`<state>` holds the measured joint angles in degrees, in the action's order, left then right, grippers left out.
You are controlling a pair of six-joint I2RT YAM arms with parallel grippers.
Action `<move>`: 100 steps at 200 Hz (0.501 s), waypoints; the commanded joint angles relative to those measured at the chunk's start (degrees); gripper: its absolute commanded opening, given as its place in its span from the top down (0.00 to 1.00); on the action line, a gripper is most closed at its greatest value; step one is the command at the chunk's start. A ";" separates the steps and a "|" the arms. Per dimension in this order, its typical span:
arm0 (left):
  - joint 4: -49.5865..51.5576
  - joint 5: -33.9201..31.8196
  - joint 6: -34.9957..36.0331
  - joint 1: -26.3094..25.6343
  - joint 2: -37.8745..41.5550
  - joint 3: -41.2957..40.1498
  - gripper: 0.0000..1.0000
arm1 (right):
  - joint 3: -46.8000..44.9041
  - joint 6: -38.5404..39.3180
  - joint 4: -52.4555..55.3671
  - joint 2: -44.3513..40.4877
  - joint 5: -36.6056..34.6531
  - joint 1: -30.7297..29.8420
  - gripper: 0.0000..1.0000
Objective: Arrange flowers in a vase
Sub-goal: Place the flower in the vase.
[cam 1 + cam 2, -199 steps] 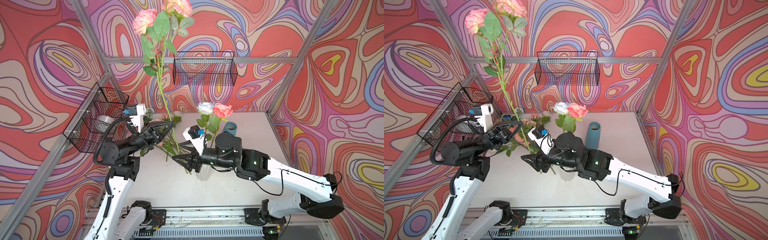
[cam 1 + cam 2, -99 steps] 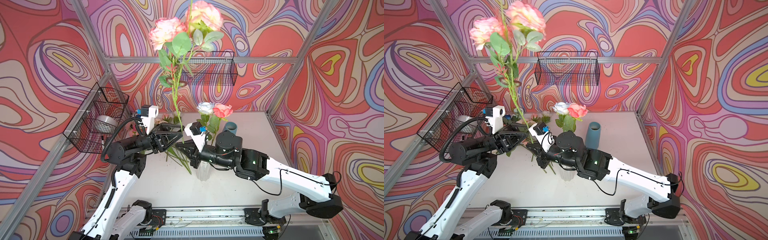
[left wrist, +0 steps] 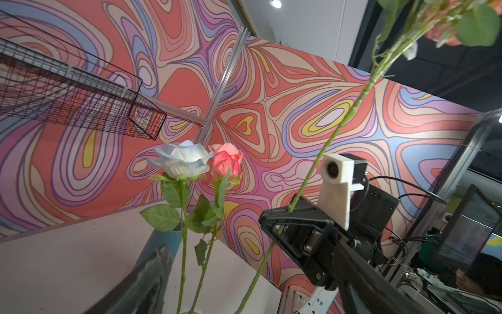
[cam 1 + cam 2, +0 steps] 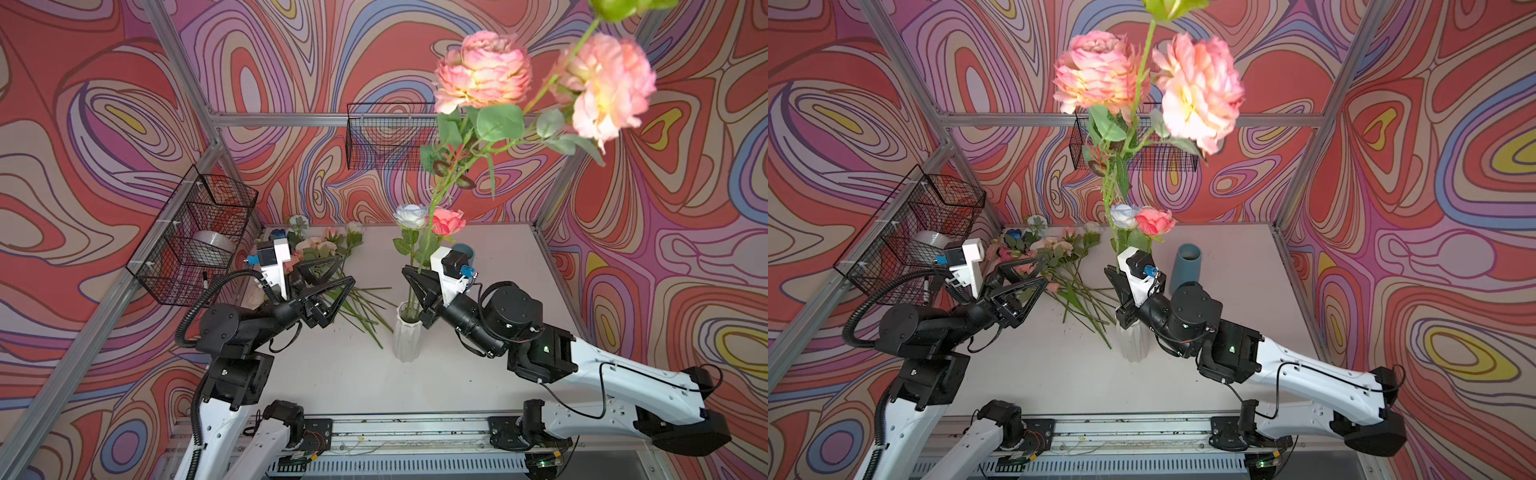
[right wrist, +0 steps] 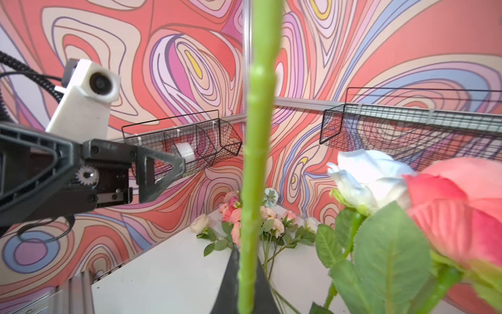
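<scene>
My right gripper holds the stem, and the blooms are still far above the roses. Next it will lower the stem into the white ribbed vase's opening point(image 4: 408, 311) below and let go of it.
My right gripper point(image 4: 409, 272) point(image 4: 1111, 272) is shut on the green stem point(image 5: 258, 136) of a tall spray of flowers. Its two pink-peach blooms point(image 4: 484, 70) point(image 4: 1200, 91) loom high, close to the camera. The stem runs down toward the mouth of the white ribbed vase point(image 4: 406, 336) point(image 4: 1133, 340); its lower end is hidden. A white rose point(image 4: 411, 215) and a pink rose point(image 4: 446, 220) stand in the vase. My left gripper point(image 4: 345, 271) point(image 4: 1045, 271) is open and holds nothing, left of the vase, above the stems of the flowers point(image 4: 320, 245) that lie on the table.
A tall blue vase point(image 4: 1188, 264) stands behind the white vase, beside my right wrist. A wire basket point(image 4: 199, 232) with a roll of tape point(image 4: 214, 243) hangs on the left wall. Another wire basket point(image 4: 386, 137) hangs on the rear wall. The metal rail runs along the table's front edge.
My left gripper has opened, let go of the stem and drawn back left. My right gripper has shut on the stem and carried it right over the vase; the blooms swung right.
</scene>
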<state>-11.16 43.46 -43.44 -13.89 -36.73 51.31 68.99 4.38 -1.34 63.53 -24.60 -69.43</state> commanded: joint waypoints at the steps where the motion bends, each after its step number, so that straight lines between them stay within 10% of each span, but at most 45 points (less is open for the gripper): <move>1: 6.06 -4.59 3.33 -0.10 -0.06 -2.87 0.06 | -3.06 5.68 -7.52 1.47 -5.56 -0.08 1.00; 100: 6.83 -5.43 2.50 -0.17 -0.51 -6.55 0.07 | -17.71 -5.29 -12.01 0.45 -11.16 0.00 1.00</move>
<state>-4.43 38.28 -41.58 -13.89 -36.99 45.41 52.99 4.54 -12.40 65.80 -32.95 -69.43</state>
